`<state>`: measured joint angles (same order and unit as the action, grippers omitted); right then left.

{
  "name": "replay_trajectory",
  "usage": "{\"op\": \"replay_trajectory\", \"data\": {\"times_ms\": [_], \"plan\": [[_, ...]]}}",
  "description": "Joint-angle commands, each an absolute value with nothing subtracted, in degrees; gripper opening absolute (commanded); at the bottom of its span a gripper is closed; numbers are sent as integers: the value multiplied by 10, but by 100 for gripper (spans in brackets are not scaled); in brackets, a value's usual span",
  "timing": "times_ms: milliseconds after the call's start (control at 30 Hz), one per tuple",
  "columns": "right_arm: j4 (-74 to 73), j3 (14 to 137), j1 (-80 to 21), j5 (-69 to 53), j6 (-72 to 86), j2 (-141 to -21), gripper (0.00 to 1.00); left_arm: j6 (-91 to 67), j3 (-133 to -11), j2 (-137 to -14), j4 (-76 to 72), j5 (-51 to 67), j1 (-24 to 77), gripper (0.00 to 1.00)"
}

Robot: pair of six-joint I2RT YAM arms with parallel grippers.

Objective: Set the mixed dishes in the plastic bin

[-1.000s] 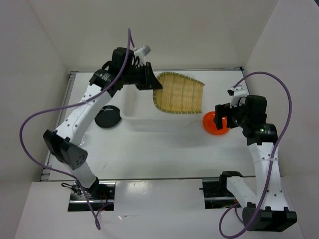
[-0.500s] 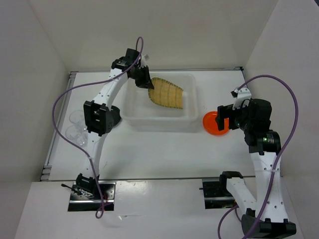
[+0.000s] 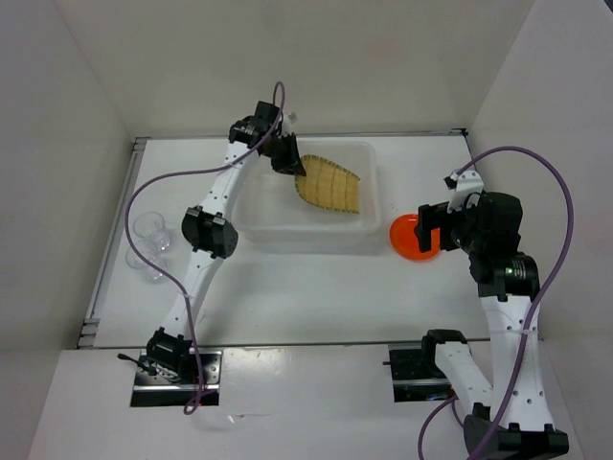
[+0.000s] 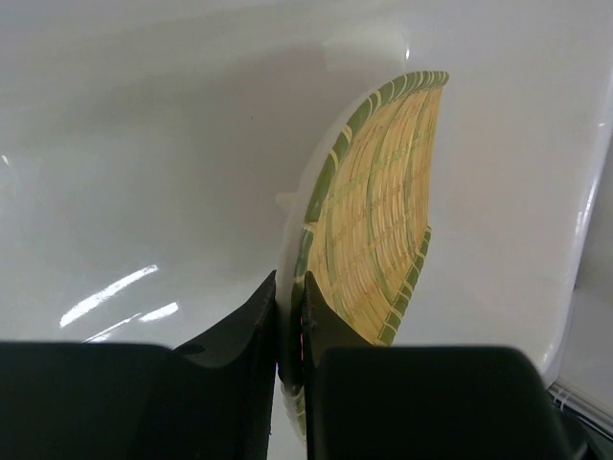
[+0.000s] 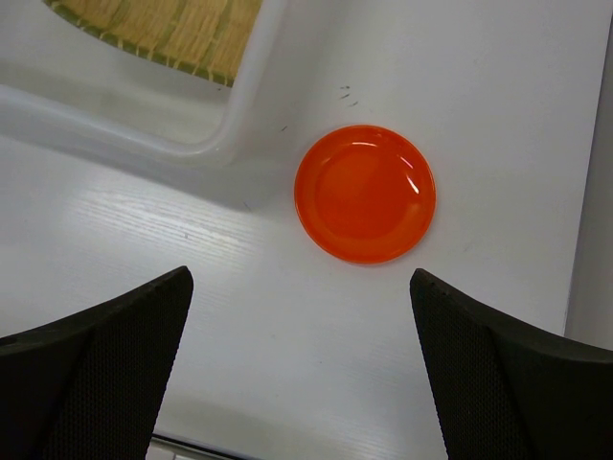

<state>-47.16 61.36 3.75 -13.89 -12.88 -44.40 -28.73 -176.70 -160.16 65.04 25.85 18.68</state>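
Observation:
The bottom of the bin is under the tray, so I will lower my left gripper toward it next and let go of the tray's rim there.
My left gripper is shut on the rim of the tan woven-bamboo tray and holds it tilted inside the translucent plastic bin. In the left wrist view the fingers pinch the tray edge over the bin floor. The orange plate lies on the table just right of the bin. My right gripper hovers open above it, and the plate lies ahead of its fingers. Two clear cups stand at the left. The black plate is hidden under my left arm.
The bin's near right corner lies close to the orange plate. White walls enclose the table on three sides. My left arm's elbow hangs over the table left of the bin.
My left gripper has carried the tray from over the bin's far edge down into the bin, tilting it. The left arm has stretched out. The right gripper has barely moved.

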Motion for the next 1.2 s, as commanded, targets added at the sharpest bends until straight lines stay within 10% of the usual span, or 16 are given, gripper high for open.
{"op": "replay_trajectory", "data": {"times_ms": [0, 767, 1167], "plan": [[-446, 611, 40, -133, -123, -438, 99, -299, -1797, -1607, 652, 289, 200, 0], [-446, 611, 46, -133, -123, -438, 99, -345, -1797, -1629, 640, 236, 211, 2], [-446, 611, 46, -133, -123, -443, 99, -352, -1797, -1635, 657, 215, 216, 39]]}}
